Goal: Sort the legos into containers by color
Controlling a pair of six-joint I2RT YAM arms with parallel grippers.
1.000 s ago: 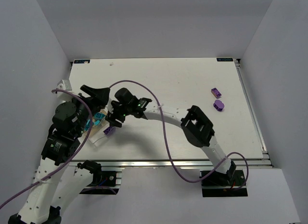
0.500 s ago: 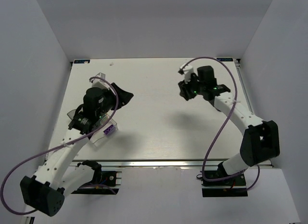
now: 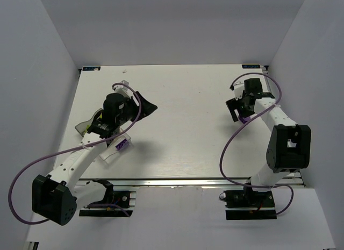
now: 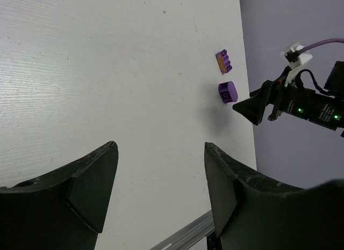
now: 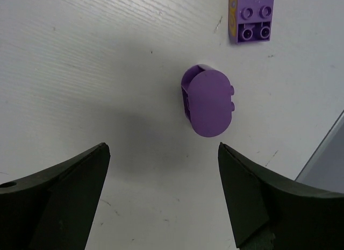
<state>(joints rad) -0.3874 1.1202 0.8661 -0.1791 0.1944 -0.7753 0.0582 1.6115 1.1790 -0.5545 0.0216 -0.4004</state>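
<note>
I will next lower my open right gripper's fingers, rightward in the wrist view, around the rounded lego point(image 5: 209, 103).
Two purple legos lie near the table's right edge: a rounded one point(image 5: 209, 104) and a studded brick point(image 5: 251, 16) beyond it, both also in the left wrist view, rounded point(image 4: 228, 92) and studded point(image 4: 224, 61). My right gripper point(image 5: 164, 148) hovers open just short of the rounded lego, nothing between its fingers; from above it point(image 3: 235, 108) covers most of both. My left gripper point(image 3: 146, 106) is open and empty over the left-centre of the table. A clear container point(image 3: 109, 154) at the left front holds a purple lego point(image 3: 122, 145).
Another clear container point(image 3: 86, 126) sits partly under the left arm, and a small clear piece point(image 3: 124, 84) lies behind it. The table's right edge point(image 5: 329, 151) runs close to the purple legos. Purple cables loop over both arms.
My right arm swung from the container on the left across to the purple legos on the right and opened wide. My left arm stretched forward toward the table's middle.
</note>
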